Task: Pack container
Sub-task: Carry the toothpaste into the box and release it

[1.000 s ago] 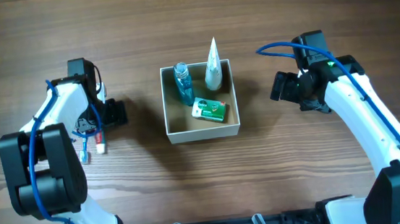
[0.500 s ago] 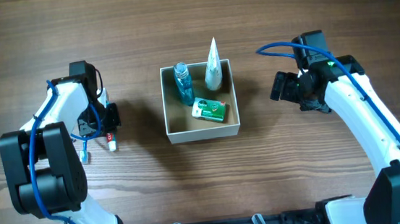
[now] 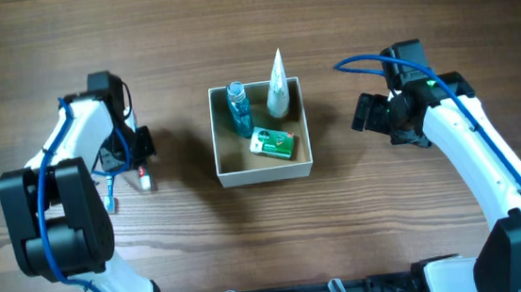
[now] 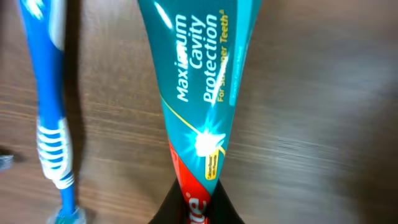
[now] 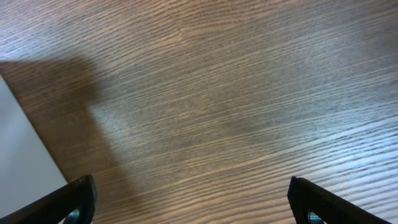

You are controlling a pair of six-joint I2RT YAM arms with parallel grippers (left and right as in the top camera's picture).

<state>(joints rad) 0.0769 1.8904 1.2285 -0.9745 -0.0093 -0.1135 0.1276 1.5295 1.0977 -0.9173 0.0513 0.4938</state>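
I should next lift my left gripper, swing the toothpaste tube over the container while turning it, and release it between the green packet and the container's near side [image 3: 255, 162], where the container's brown bottom is free.
The container [image 3: 263, 175], a square white-walled box with a brown inside, sits mid-table and holds a blue bottle [image 3: 238, 108], a white tube [image 3: 277, 90] and a green packet [image 3: 273, 143]. To its left, my left gripper [image 3: 140, 161] is shut on a teal and red toothpaste tube [image 3: 144, 182]. In the left wrist view the tube [image 4: 199, 74] runs up from the pinching black fingers [image 4: 165, 213], with my left gripper [image 4: 196, 210] low on the wood. My right gripper [image 3: 364, 113] hovers open to the right of the box, nothing between its fingertips [image 5: 317, 202].
A blue and white toothbrush [image 4: 53, 124] lies on the wood just left of the toothpaste tube, also visible from overhead as the toothbrush [image 3: 110, 192]. The container's white wall [image 5: 25, 162] shows at the left edge of the right wrist view.
My left gripper has closed on the toothpaste tube, which has shifted slightly towards the box. The right arm has not moved.
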